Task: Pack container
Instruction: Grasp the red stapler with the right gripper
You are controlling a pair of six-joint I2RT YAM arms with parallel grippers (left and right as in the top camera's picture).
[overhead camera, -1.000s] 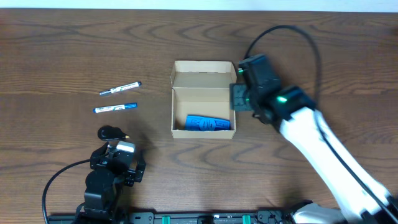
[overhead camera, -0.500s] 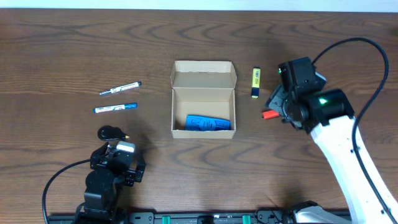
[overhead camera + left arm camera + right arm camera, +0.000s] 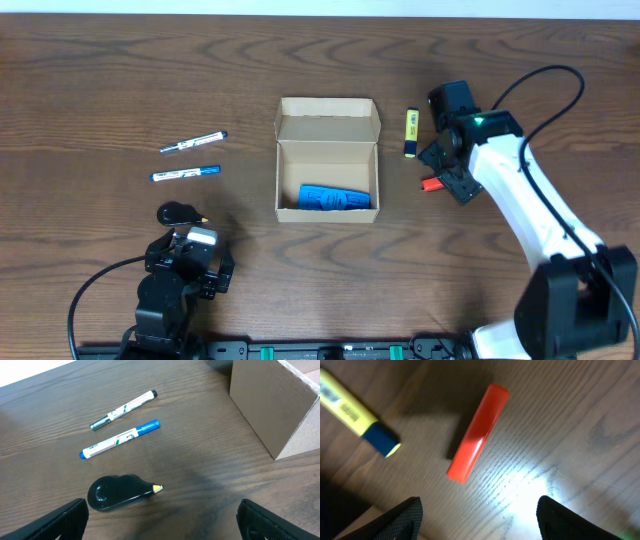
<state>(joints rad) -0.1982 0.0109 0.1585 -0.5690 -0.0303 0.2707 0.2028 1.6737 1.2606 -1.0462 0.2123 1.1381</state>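
Note:
My right gripper moves down onto the short red stapler (image 3: 432,184) (image 3: 477,432) next and closes its open fingers around it, since the stapler lies just below on the tabletop.
The container (image 3: 328,123), a tan cardboard box with its flap lid open, stands mid-table and holds a blue case (image 3: 335,199); its side wall (image 3: 272,405) shows in the left wrist view. To its right lie a yellow highlighter (image 3: 411,133) (image 3: 355,415) and a short red stapler (image 3: 432,184) (image 3: 477,432). My right gripper (image 3: 447,170) (image 3: 480,520) hovers open just over the red stapler, with nothing between its fingers. My left gripper (image 3: 185,265) (image 3: 162,520) rests open near the front edge, empty.
Two white markers, one with blue ends (image 3: 194,142) (image 3: 186,173) and one with a black end, lie left of the box, also seen in the left wrist view (image 3: 123,409) (image 3: 120,439). A black teardrop-shaped tape roller (image 3: 180,213) (image 3: 120,492) sits just ahead of my left gripper.
My right arm left the box's right side, swung out to the right and now sits over the red stapler, with its jaws wider. The left arm has not moved.

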